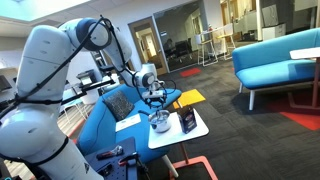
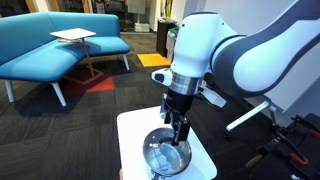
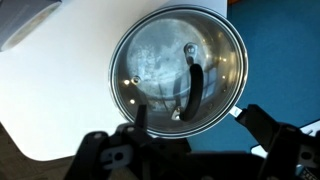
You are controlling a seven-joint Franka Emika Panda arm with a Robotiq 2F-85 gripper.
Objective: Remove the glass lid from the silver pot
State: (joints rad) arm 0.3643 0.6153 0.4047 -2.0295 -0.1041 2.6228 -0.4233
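I should next move my gripper down onto the black arched handle (image 3: 193,85), until its fingers are on both sides of it.
The glass lid (image 3: 160,60) is round and see-through with a pale rim and a black arched handle (image 3: 193,85). It lies on the silver pot (image 2: 163,157), which stands on a white table (image 2: 134,130). The pot also shows in an exterior view (image 1: 160,124). My gripper (image 3: 197,122) is open and empty, just above the pot. Its left finger overlaps the lid's near edge and its right finger is outside the rim. The gripper shows in both exterior views (image 1: 156,106) (image 2: 179,133), pointing down over the pot.
A taller dark box (image 1: 187,121) stands on the white table (image 1: 195,133) next to the pot. A yellow flat square (image 1: 190,97) lies behind it. Blue seating (image 1: 105,115) is beside the table, with a blue sofa (image 2: 60,45) farther off.
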